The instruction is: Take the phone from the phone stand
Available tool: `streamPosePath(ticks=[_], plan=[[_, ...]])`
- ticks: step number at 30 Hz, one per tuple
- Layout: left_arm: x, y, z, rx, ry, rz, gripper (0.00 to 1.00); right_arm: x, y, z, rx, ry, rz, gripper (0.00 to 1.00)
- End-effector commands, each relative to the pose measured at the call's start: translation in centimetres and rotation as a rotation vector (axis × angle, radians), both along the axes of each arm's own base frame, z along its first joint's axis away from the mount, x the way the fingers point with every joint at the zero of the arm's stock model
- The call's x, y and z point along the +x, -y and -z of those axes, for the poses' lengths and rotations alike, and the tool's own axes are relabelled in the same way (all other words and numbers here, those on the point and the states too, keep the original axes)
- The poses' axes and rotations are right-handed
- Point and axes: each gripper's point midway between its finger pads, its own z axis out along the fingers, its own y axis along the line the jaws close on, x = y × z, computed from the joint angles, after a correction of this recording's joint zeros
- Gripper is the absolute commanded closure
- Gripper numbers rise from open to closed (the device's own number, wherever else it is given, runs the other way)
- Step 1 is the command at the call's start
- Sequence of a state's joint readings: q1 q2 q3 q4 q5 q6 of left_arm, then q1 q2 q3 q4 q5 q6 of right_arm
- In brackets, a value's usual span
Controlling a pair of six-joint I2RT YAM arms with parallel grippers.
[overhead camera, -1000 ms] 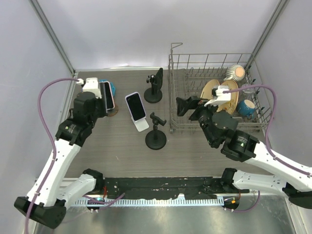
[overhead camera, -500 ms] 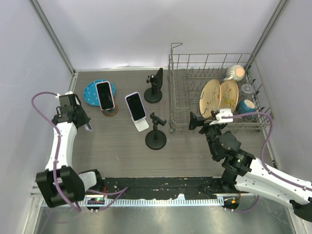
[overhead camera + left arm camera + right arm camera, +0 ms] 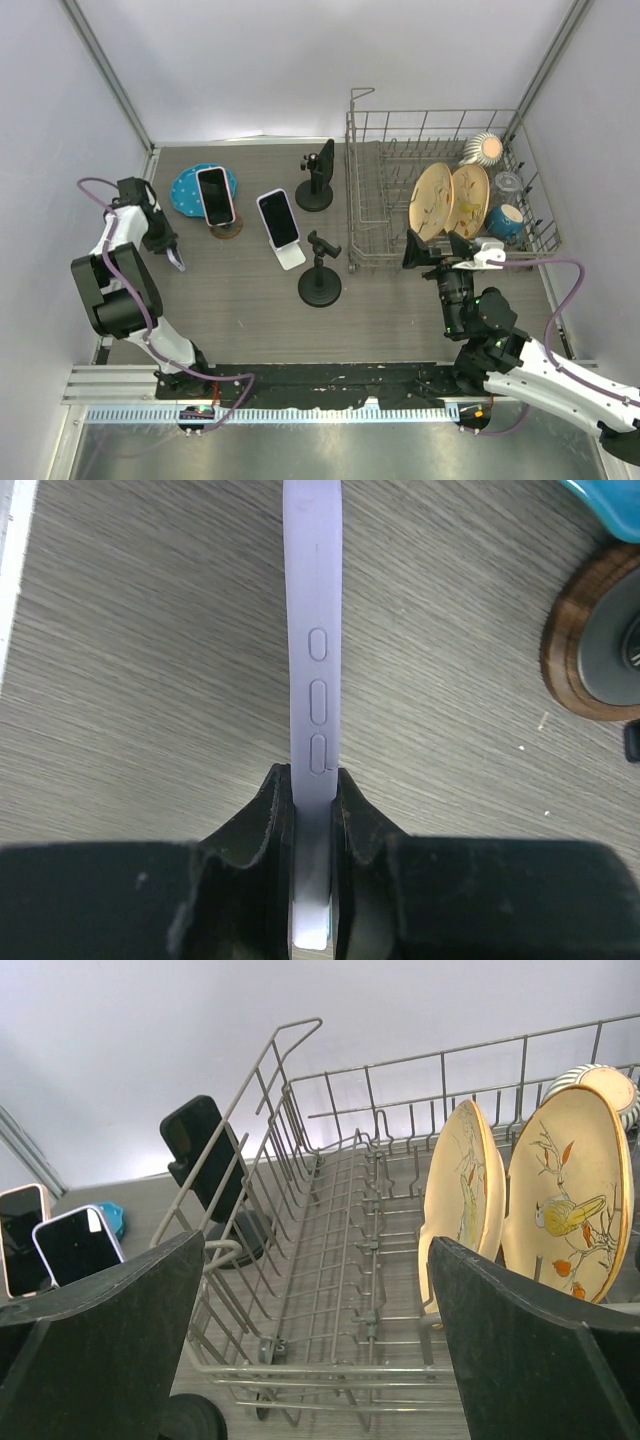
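My right gripper swings to the left in the top view next and tips down onto the near clamp stand's head (image 3: 323, 246), which lies on that side.
My left gripper (image 3: 172, 252) is at the far left of the table, shut on a lavender phone (image 3: 181, 263). In the left wrist view the phone (image 3: 315, 660) is edge-on between my fingers (image 3: 272, 810), side buttons up, over the wood table; I cannot tell whether it touches. A pink-cased phone (image 3: 214, 195) leans on a round wooden stand (image 3: 229, 231). A white phone (image 3: 278, 217) leans on a white stand (image 3: 291, 257). My right gripper (image 3: 440, 250) is open and empty in front of the dish rack (image 3: 365, 262).
Two black clamp stands (image 3: 320, 283) (image 3: 316, 182) stand mid-table. A blue plate (image 3: 186, 188) lies behind the pink phone. The wire rack holds two patterned plates (image 3: 570, 1190), a cup and a bowl. The table's left rim (image 3: 150, 165) is beside my left arm.
My left arm has swung from the pink phone's stand to the table's left edge, now holding the lavender phone. My right arm has drawn back out of the rack towards the near edge.
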State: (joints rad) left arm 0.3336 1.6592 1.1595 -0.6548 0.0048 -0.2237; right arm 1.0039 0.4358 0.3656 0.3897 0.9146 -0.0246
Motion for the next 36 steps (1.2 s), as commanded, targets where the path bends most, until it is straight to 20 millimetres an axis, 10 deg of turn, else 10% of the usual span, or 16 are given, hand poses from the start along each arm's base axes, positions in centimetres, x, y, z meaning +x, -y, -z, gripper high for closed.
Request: streamPosePath(ticks=[1,18,26,36], plan=[[1.1,-1.6,-1.8,-0.025,0.053,0.028,1.00,-0.3,0.7,-1.2,0.080,0.037,0.014,0.00],[-2.6,-3.4,1.7,0.018,-0.074,-0.056,0.38,-0.1,0.3,-1.0,0.046,0.020,0.005,0.01],[-4.8,-6.2,1.2,0.194,-0.109,-0.164,0.27,0.0,-0.3,-1.0,0.030,0.015,-0.017,0.02],[-4.3,-5.1,-0.6,0.165,-0.018,-0.184,0.01,0.0,-0.6,-1.0,0.017,0.007,-0.027,0.02]])
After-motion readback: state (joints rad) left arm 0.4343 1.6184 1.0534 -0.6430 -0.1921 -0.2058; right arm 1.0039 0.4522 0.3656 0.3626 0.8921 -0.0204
